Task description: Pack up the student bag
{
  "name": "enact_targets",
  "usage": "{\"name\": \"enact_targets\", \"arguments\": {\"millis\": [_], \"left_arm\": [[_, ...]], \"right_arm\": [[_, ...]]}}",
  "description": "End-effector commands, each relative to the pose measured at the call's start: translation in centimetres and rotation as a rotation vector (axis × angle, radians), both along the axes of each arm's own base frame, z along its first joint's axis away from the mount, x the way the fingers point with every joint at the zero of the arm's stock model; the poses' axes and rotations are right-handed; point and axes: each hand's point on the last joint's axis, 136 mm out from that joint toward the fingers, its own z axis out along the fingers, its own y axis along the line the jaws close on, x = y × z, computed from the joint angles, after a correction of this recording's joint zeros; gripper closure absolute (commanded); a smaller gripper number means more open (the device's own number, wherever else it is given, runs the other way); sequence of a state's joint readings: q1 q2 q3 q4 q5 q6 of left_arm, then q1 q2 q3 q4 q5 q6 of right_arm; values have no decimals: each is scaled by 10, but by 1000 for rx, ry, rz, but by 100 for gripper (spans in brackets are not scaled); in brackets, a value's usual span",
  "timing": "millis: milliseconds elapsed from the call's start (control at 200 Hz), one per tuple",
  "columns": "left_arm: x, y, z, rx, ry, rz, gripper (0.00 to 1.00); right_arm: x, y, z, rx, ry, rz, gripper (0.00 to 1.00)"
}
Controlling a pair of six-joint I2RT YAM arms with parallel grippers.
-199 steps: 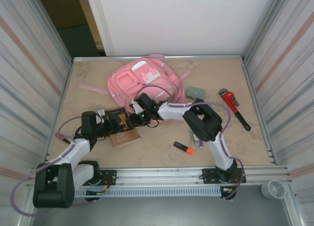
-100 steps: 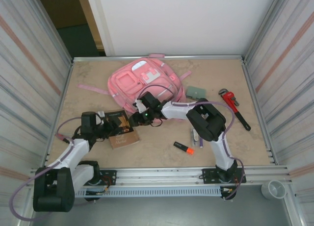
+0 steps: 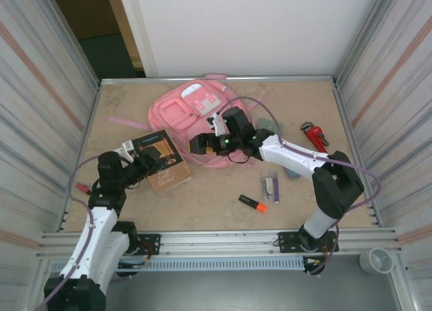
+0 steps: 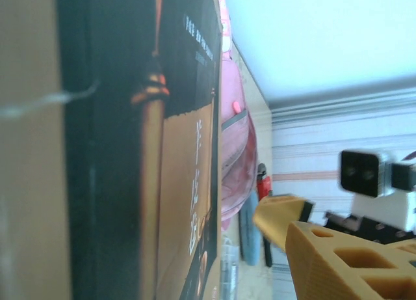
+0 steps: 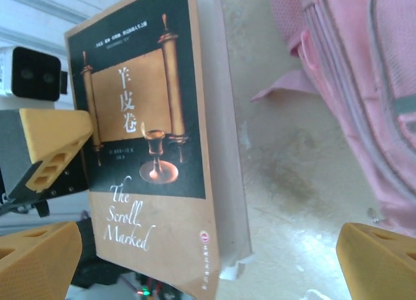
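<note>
The book's edge by the bag should come between my right gripper's fingers. My right gripper should move toward my left gripper next, then close over that edge.
The student bag (image 3: 177, 115), pink with white patches, lies flat at the back centre of the table; its side fills the right of the right wrist view (image 5: 364, 85). A brown and black book, "The Scroll Marked" (image 3: 162, 161), is tilted up off the table left of the bag. My left gripper (image 3: 140, 164) is shut on the book's left edge, with one orange finger (image 4: 279, 215) beside the cover (image 4: 182, 150). My right gripper (image 3: 199, 144) hangs open at the bag's near edge, facing the book (image 5: 143, 150) with a gap to it.
A red pipe wrench (image 3: 322, 148) lies at the right. A grey-green pouch (image 3: 268, 127) sits beside the bag. An orange highlighter (image 3: 253, 204) and pens (image 3: 271, 187) lie in front of the right arm. Metal walls close in both sides.
The right gripper opened and drew back right from the book toward the bag. The left arm lifted the book and tilted it up, further from the table's front.
</note>
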State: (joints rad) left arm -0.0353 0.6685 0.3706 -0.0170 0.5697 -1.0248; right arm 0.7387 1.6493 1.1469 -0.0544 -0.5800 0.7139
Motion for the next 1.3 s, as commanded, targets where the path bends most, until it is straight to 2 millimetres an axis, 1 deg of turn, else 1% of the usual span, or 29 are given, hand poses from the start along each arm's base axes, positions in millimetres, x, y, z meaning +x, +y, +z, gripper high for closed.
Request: {"name": "enact_targets", "arguments": {"millis": [0,115,160,246,321,431,476,531,546,551,576,626,687,782,837,872,917,952,1007,1032,1062,1108,1128,1193,1258,1263,1273,1298], "left_arm": [[7,-9,37,-123,-88,-18,100],[13,-14,56,-145,-131,-32,100],[15,-16,60,-150,-138,-44,100],[17,-21,63,-157,-143,-66,100],[19,-25,63,-160,-142,-78,100],[21,-30,66,-175,-149,-92,100],[21,-33,68,-187,-155,-97,100],[21,-34,69,-194,-154,-99,100],[21,-34,69,-194,-153,-99,100],[21,-34,69,-195,-153,-99,100],[21,-35,68,-197,-150,-99,100],[21,-34,68,-202,-147,-96,100],[22,-33,65,-203,-138,-87,100],[22,-32,60,-190,-126,-78,100],[23,-31,56,-172,-115,-73,93],[23,-30,53,-157,-108,-72,87],[24,-29,48,-141,-97,-69,77],[24,-28,44,-128,-90,-64,72],[25,-27,37,-105,-79,-60,62],[25,-25,33,-89,-74,-56,53],[26,-22,29,-68,-62,-44,44],[26,-16,22,-24,-49,-23,33],[26,-13,19,-2,-45,-13,30],[26,-3,15,100,-51,19,27],[29,4,17,221,-74,45,24],[29,3,18,228,-77,42,24],[30,4,17,250,-78,47,24],[32,4,18,299,-90,53,24]], "right_arm": [[-7,4,-16,51,123,-24,1],[-13,17,-18,118,182,1,1],[-14,23,-20,136,197,12,1],[-14,32,-17,214,235,30,1],[-15,42,-7,286,246,54,1],[-20,53,-3,303,246,87,0],[-23,58,-3,311,246,100,6],[-24,63,-2,328,251,117,16],[-24,64,-1,335,246,123,19],[-24,65,0,341,266,116,22],[-22,64,2,352,270,111,27],[-19,62,4,373,271,100,42],[-14,57,7,394,266,83,56],[-9,49,11,404,253,63,71],[-8,45,16,411,246,61,80],[-7,43,21,417,240,64,85],[-5,39,25,423,234,60,93],[-4,36,29,426,228,57,100],[-1,28,34,425,218,49,100],[0,24,36,421,212,45,100],[2,18,39,414,203,38,100],[7,6,45,405,186,20,100],[9,0,48,394,149,21,100],[19,-28,54,337,112,-23,100],[31,-64,58,256,71,-85,100],[30,-67,55,240,83,-91,100],[33,-72,61,242,55,-97,100],[37,-87,63,215,51,-125,100]]}}
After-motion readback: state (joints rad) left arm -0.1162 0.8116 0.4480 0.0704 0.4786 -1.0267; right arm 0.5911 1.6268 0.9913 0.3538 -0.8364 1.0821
